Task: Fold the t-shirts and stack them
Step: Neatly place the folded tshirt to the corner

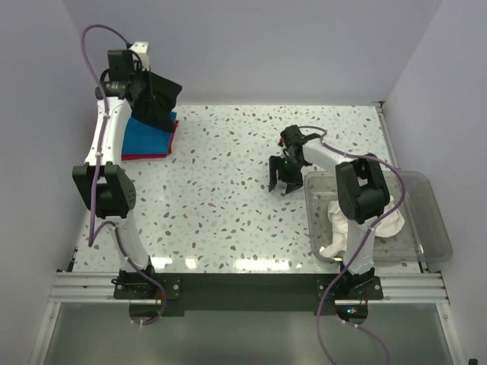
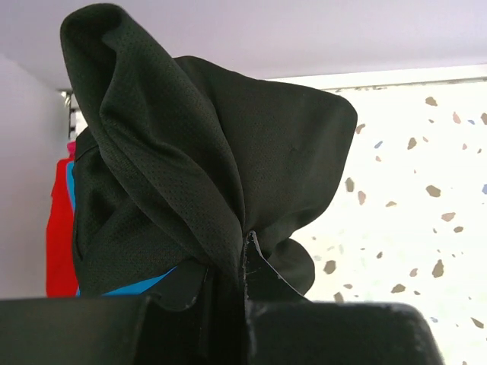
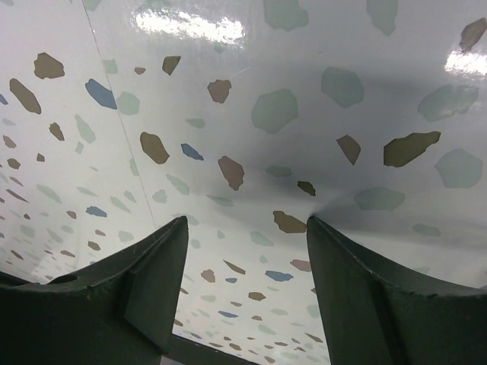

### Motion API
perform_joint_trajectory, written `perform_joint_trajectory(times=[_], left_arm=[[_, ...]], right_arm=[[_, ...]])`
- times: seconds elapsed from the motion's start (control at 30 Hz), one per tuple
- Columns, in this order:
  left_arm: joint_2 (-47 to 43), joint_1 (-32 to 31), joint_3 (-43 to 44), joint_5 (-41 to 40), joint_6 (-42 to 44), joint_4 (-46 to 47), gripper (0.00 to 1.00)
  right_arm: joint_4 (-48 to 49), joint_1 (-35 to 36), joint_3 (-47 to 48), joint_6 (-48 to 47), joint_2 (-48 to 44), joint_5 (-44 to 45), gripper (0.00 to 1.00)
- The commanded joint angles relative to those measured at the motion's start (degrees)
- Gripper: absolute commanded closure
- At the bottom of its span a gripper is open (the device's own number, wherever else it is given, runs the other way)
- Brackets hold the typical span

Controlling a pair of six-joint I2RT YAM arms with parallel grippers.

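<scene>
Black cloth hangs over the edge of the folded blue t-shirt below it. I need to move my left gripper left in the top view next, then lower it and let go.
My left gripper is shut on the black t-shirt and holds it bunched in the air at the far left, over a folded blue t-shirt that lies on a red one. In the left wrist view the black cloth hangs pinched between my fingers, with blue and red edges behind it. My right gripper is open and empty, low over the speckled table, left of the bin. White shirts lie crumpled in the clear plastic bin.
The clear bin stands at the right near side, partly behind my right arm. The white speckled table spreads between the two arms. Enclosure walls rise at the back and both sides.
</scene>
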Motion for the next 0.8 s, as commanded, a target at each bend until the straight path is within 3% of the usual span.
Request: perform_joint_trajectory(times=[0.0, 0.3, 0.57, 0.67, 0.7, 0.73, 0.77], left_arm=[[1.7, 3.4, 2.6, 5.1, 1.9, -2.3, 1.0], [5.4, 9.5, -1.8, 8.4, 1.8, 0.9, 1.0], [10.2, 12.8, 0.2, 4.9, 1.8, 2.2, 1.0], [12.3, 13.1, 3.9, -5.2, 0.6, 0.1, 0.38], [12.4, 13.1, 4.5, -8.4, -0.4, -0.6, 0.11], [12.2, 13.1, 5.4, -13.1, -0.8, -0.8, 0.0], [11.7, 13.1, 5.7, -14.7, -0.9, -1.1, 0.0]], right_arm=[[-1.0, -0.1, -0.8, -0.9, -2.6, -0.5, 0.32], [-2.5, -0.2, 1.3, -1.1, -2.9, -0.4, 0.32], [-3.3, -0.1, 1.7, -0.4, -5.5, -0.6, 0.32], [-4.0, -0.1, 2.1, -0.2, -6.5, -0.8, 0.32], [-4.1, -0.1, 2.3, 0.0, -6.9, -0.8, 0.32], [-4.1, -0.1, 2.3, 0.1, -7.3, -0.8, 0.32], [-4.0, -0.1, 2.4, 0.3, -8.1, -0.9, 0.32]])
